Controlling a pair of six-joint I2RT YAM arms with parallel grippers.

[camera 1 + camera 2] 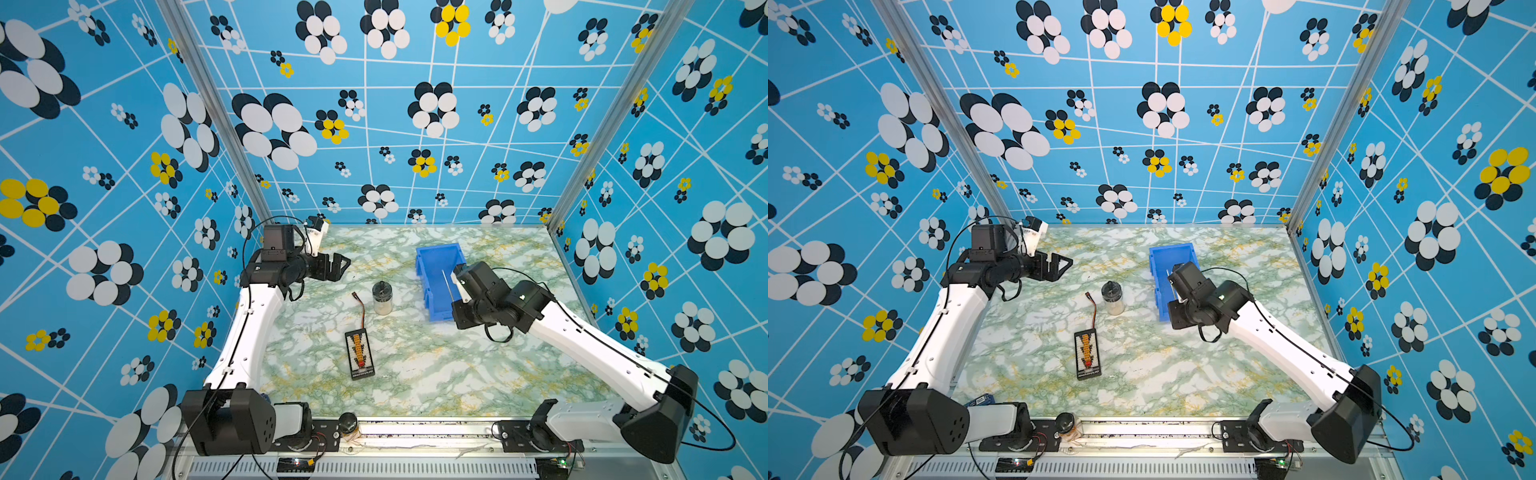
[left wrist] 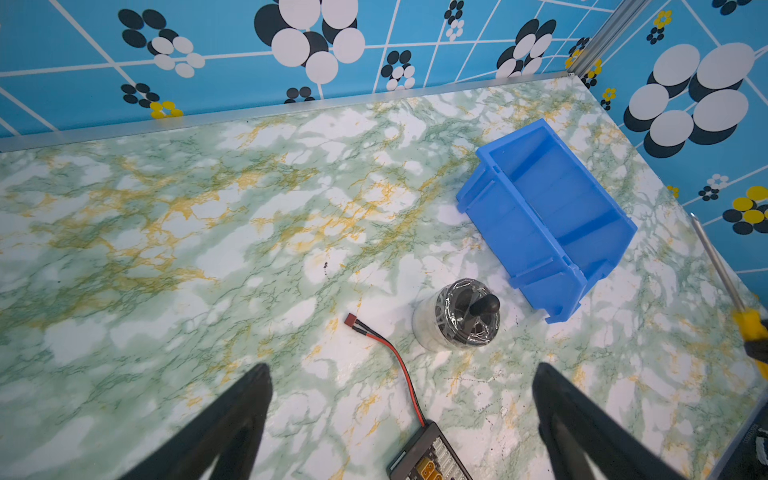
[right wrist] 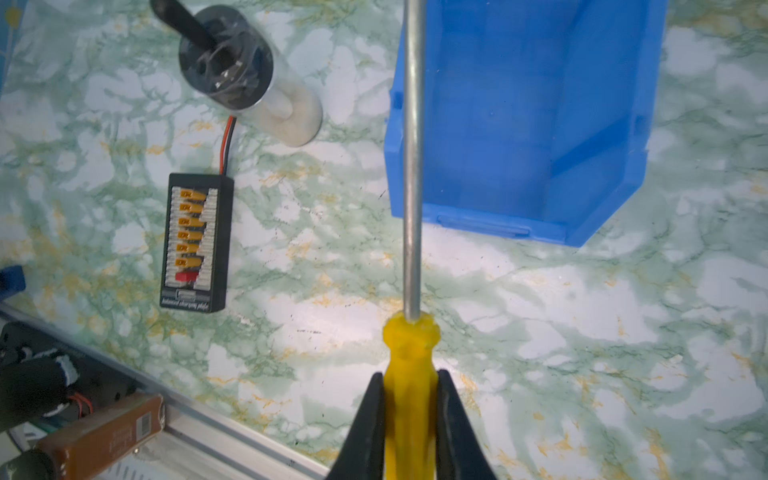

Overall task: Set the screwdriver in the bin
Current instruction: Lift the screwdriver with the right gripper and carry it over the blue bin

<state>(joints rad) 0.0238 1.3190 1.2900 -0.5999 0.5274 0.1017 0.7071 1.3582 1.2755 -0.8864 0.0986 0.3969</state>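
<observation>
The yellow handle still hangs short of the bin's near rim, so my right gripper next moves outward, then down inside the blue bin (image 1: 439,277) (image 3: 497,124) and releases it.
The screwdriver (image 3: 411,345) has a yellow handle and a thin metal shaft. My right gripper (image 3: 409,376) is shut on the handle, one finger on each side. It is held in the air, and its shaft points over the near end of the blue bin (image 3: 519,124). In both top views the shaft (image 1: 448,286) shows above the bin (image 1: 436,262) (image 1: 1163,257), with the right wrist covering the handle. The left wrist view catches the bin (image 2: 552,216) and the screwdriver (image 2: 748,324) at its edge. My left gripper (image 1: 338,266) (image 2: 401,370) hangs open and empty at the far left.
A glass jar with a black lid (image 1: 382,297) stands just left of the bin. A black circuit board (image 1: 360,353) with a red and black wire (image 1: 361,309) lies nearer the front. Patterned walls close off three sides of the marbled table (image 1: 478,374).
</observation>
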